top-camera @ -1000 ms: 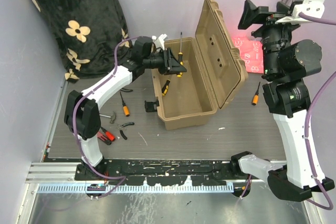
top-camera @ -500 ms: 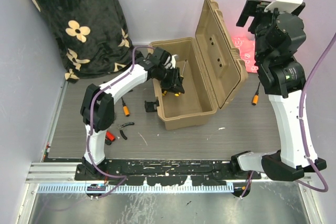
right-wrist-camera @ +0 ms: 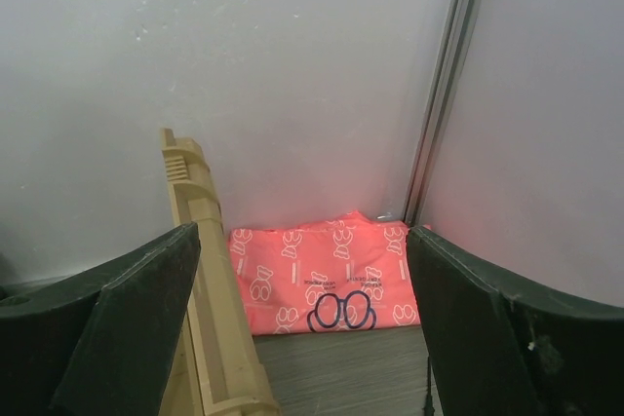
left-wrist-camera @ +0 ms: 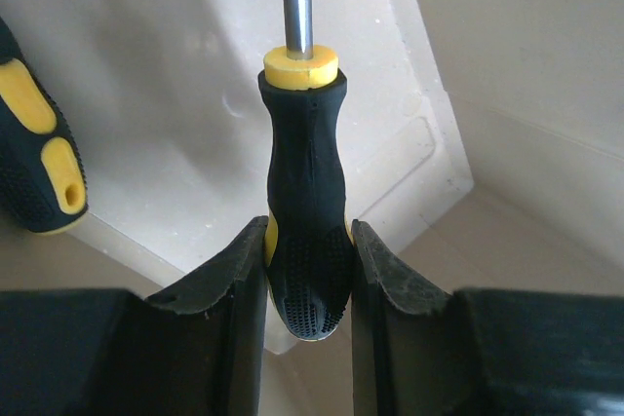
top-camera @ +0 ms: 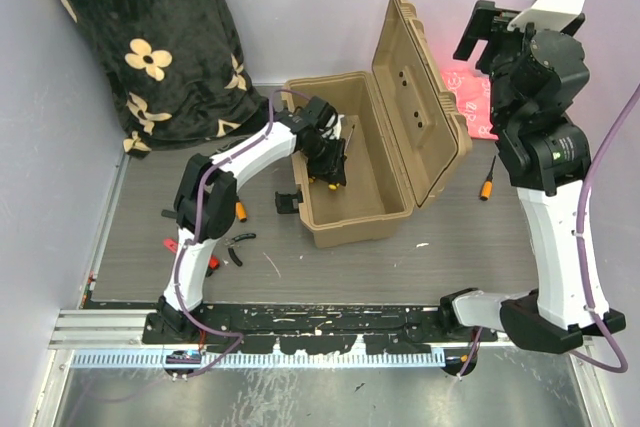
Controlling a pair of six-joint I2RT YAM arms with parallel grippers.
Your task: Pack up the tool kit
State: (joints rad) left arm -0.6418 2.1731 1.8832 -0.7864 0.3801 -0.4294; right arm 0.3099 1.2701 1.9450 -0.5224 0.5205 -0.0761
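Next, the right gripper tilts its open fingers down to the orange-handled screwdriver below, still outside the box, and lowers them onto its orange handle.
The tan toolbox stands open mid-table, its ribbed lid tilted back to the right. My left gripper reaches down inside the box. It is shut on the black and yellow handle of a screwdriver, whose shaft points away toward the box wall. A second black and yellow handle lies on the box floor to the left. My right gripper is raised behind the lid, open and empty. The lid's edge passes by its left finger.
A pink patterned cloth lies against the back wall right of the lid. An orange-handled screwdriver lies right of the box. Another screwdriver, pliers and a red-handled tool lie left of it. A black floral blanket fills the back left.
My left gripper has carried the screwdriver from above the box's back rim down into the box. My right arm has shifted only slightly, its gripper staying high behind the lid.
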